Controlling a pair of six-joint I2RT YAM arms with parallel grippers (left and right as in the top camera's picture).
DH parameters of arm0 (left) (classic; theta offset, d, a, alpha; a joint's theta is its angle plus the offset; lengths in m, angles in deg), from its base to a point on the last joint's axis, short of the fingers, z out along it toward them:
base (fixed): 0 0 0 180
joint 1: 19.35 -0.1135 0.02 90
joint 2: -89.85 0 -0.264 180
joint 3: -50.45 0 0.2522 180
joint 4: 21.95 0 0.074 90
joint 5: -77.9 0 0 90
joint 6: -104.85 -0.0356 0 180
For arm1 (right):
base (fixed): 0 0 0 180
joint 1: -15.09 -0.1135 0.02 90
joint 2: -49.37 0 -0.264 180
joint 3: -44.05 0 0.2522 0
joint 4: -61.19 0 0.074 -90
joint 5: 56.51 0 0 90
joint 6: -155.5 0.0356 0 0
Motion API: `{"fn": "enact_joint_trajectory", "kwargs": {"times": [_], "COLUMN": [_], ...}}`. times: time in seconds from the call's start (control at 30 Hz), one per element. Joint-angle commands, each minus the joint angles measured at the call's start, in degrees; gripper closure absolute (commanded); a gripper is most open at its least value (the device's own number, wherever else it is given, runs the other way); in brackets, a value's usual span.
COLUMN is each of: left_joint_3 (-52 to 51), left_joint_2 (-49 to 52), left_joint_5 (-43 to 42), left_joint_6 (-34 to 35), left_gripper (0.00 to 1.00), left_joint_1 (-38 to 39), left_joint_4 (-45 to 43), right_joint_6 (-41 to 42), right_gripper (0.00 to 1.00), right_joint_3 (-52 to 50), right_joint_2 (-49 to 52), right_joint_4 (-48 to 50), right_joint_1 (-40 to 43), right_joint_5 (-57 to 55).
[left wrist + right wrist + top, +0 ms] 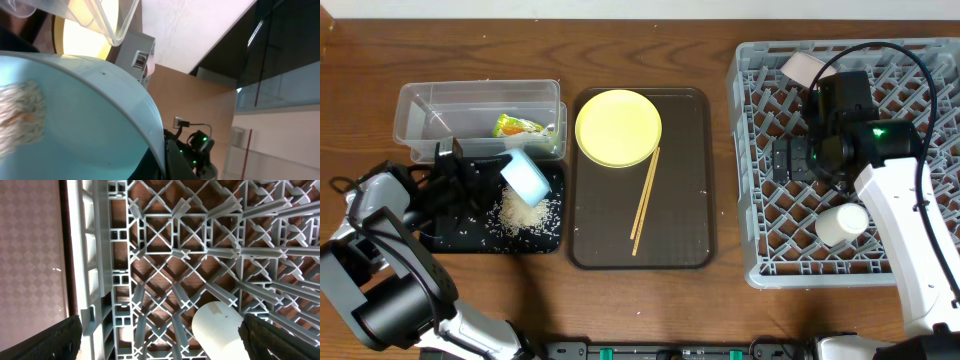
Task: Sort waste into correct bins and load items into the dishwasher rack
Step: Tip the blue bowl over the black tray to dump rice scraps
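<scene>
The bare tray spot beside the chopsticks lies to my left gripper's right in the overhead view, so next my left gripper needs to turn the bowl upright and swing down there.
My left gripper [492, 176] is shut on the rim of the light-blue bowl [525, 176] and holds it tilted over the black tray [448, 236]. A heap of rice [523, 212] lies on that tray. In the left wrist view the bowl [85, 110] fills the lower left of the frame, with some rice stuck inside. The green-and-orange wrapper [517, 126] lies in the clear tub [420, 108]. My right gripper [788, 160] is open over the grey rack [750, 200]; a white cup [842, 222] lies on its side in the rack, also in the right wrist view [220, 330].
The yellow plate [618, 127] and the wooden chopsticks [645, 200] lie on the brown serving tray [690, 200] in the middle. A small pale object [803, 68] rests at the rack's far left corner. Loose rice grains are scattered over the black tray.
</scene>
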Motion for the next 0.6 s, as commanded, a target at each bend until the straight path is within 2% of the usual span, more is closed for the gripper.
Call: {"fn": "enact_joint_trajectory", "kwargs": {"times": [0.0,0.57], "left_joint_3": [-0.3,-0.3], "left_joint_2": [0.0,0.0], "left_joint_5": [-1.7,-1.5], "left_joint_6": [3.4,2.4], "left_gripper": [0.94,0.94], "left_joint_1": [-0.6,-0.6], "left_joint_4": [0.2,-0.1], "right_joint_6": [0.7,0.7], "right_gripper": [0.01,0.01], "right_joint_3": [0.0,0.0], "right_joint_2": [-0.8,-0.8], "right_joint_4": [0.1,0.0], "right_joint_1": [0.7,0.8], "right_joint_5": [0.2,0.2]}}
